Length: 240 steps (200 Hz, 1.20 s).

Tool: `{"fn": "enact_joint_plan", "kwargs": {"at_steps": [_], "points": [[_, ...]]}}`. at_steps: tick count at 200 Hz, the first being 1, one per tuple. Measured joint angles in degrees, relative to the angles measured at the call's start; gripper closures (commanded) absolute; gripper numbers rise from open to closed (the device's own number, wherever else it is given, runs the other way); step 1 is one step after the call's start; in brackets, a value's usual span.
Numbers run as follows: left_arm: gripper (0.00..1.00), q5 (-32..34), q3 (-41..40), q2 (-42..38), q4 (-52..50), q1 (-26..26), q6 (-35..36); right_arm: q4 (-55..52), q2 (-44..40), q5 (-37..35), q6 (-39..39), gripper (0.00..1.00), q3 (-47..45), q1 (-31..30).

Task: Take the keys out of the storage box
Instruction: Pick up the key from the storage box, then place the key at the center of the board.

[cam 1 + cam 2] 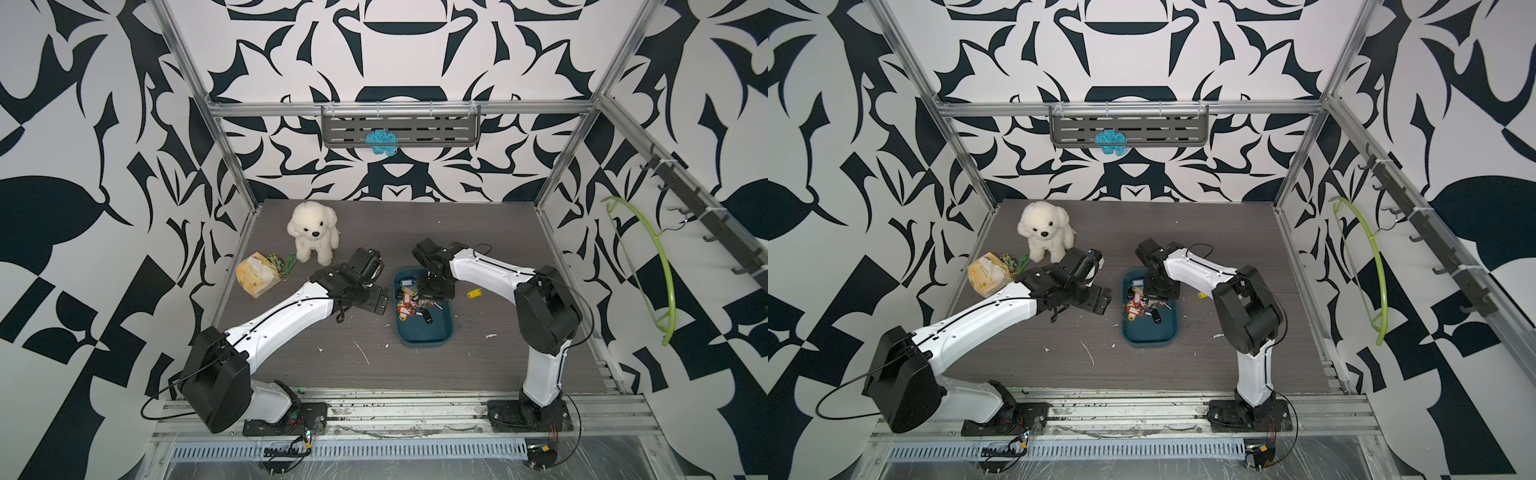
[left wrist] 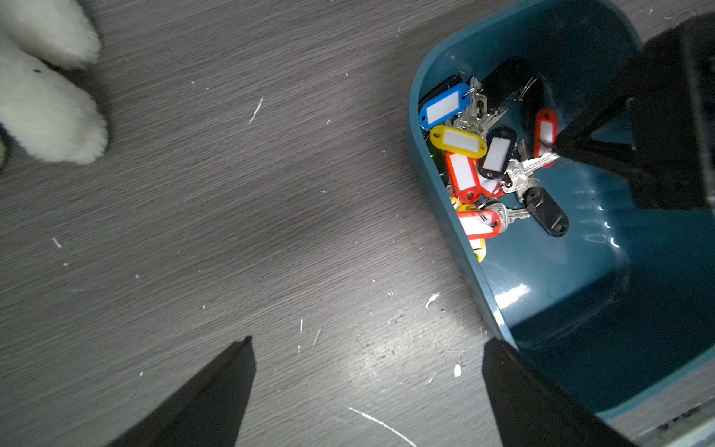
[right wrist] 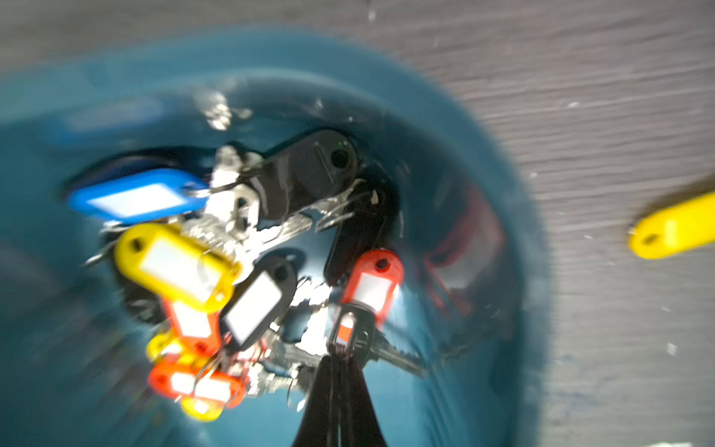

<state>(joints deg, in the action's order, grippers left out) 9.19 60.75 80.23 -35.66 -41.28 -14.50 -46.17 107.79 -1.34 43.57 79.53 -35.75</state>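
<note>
The tabletop beside the yellow-tagged key is bare, so the robot's right gripper should next rise up out of the box, cross the box's rim and release the silver key there.
The dark teal storage box lies mid-table, with a pile of keys in its far half. The left wrist view shows blue, yellow, red and black tags against the box wall. My right gripper reaches down into the box. Its jaws are shut on a silver key beside a red tag. My left gripper hangs open over bare table just left of the box, holding nothing.
A yellow-tagged key lies on the table right of the box. A white plush dog sits at the back left, next to a yellow packet with a green-handled item. A grey shelf hangs on the back wall.
</note>
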Motion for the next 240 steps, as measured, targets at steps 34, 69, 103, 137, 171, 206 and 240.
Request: {"fn": "enact_joint_plan", "kwargs": {"at_steps": [34,69,103,137,171,206,240], "points": [[0.0,0.0,0.0,0.0,0.0,0.0,0.0,-0.6,-3.9,-0.3,0.0,1.0,0.0,0.0],[0.0,0.0,0.0,0.0,0.0,0.0,0.0,-1.2,-5.5,-0.4,0.0,1.0,0.0,0.0],[0.0,0.0,0.0,0.0,0.0,-0.1,0.0,-2.0,-6.0,-0.9,-0.1,1.0,-0.1,0.0],[0.0,0.0,0.0,0.0,0.0,-0.2,0.0,-3.1,-12.2,-1.3,-0.7,1.0,-1.1,2.0],[0.0,0.0,0.0,0.1,0.0,-0.3,0.0,-4.9,-20.9,-1.3,-3.4,1.0,-2.5,10.6],[0.0,0.0,0.0,0.2,0.0,-0.4,0.0,-5.9,-25.7,-1.2,-6.7,1.0,-7.6,19.8],[0.0,0.0,0.1,0.6,0.0,-0.4,0.0,-4.7,-26.1,0.4,-8.6,1.0,-17.0,23.9]]}}
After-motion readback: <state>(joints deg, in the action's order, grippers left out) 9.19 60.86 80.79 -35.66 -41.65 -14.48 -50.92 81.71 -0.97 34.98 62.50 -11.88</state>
